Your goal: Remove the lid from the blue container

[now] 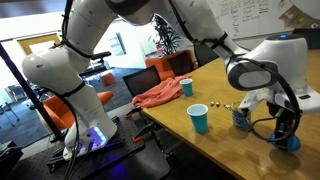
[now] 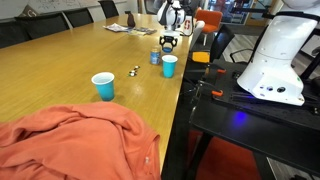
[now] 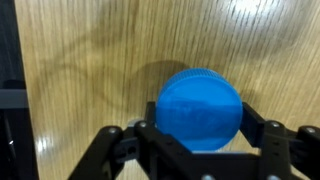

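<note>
The bare wood beside the blue container is a clear patch of table, so next I should lower the blue lid point(image 1: 291, 144) in my gripper straight onto it to release the lid.
The blue lid point(image 3: 200, 108) shows low in the middle of the wrist view as a flat round disc between my two black fingers, over bare wood. My gripper point(image 3: 200, 126) is shut on it from both sides. In an exterior view my gripper point(image 1: 287, 133) hangs low over the table near its edge, with the blue lid point(image 1: 291, 144) at its tips. The blue container point(image 1: 240, 118), a short jar with a patterned label, stands on the table beside the gripper, apart from it. It also shows in an exterior view point(image 2: 155, 57), just in front of my gripper point(image 2: 170, 42).
An open blue cup point(image 1: 199, 119) point(image 2: 169, 66) stands near the table edge. A smaller teal cup point(image 1: 186, 87) point(image 2: 103, 86) stands by an orange cloth point(image 1: 158, 95) point(image 2: 70, 140). Small loose bits point(image 1: 215, 104) point(image 2: 133, 70) lie between them. A black chair point(image 1: 140, 80) sits beyond the cloth.
</note>
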You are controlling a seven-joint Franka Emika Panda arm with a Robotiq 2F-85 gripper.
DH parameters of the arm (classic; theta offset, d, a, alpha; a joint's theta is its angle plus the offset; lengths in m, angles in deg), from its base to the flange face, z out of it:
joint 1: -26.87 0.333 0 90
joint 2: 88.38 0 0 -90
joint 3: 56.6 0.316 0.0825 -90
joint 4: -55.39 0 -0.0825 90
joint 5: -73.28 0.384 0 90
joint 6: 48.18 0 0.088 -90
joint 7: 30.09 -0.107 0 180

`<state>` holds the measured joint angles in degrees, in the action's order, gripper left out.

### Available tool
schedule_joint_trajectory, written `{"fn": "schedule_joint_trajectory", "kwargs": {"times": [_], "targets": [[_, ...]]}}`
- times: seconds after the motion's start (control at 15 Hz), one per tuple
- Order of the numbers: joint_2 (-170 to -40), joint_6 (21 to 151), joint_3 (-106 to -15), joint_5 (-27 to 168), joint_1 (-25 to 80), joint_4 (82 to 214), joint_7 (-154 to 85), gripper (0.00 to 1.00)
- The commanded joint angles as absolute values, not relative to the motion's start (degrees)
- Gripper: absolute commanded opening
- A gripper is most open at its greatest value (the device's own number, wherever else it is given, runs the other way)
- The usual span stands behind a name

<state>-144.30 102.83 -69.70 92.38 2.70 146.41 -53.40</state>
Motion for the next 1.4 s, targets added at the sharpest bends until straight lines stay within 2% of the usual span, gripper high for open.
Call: {"fn": "schedule_joint_trajectory", "kwargs": {"times": [0.0,0.13,0.2,0.33,0.8,1.33], "targets": [[-149.6,97.8,-70.1,93.2,2.4,139.1,-56.6,0.55],[-151.4,96.0,-70.1,93.2,2.3,136.6,-57.4,0.55],[-151.8,95.3,-70.1,93.2,2.1,135.6,-57.7,0.95],[-151.1,94.3,-70.0,93.5,1.8,134.8,-58.0,1.00],[-133.2,95.1,-68.6,92.7,2.1,148.6,-51.8,1.00],[-111.5,99.0,-70.9,90.2,6.9,168.9,-45.9,1.00]]}}
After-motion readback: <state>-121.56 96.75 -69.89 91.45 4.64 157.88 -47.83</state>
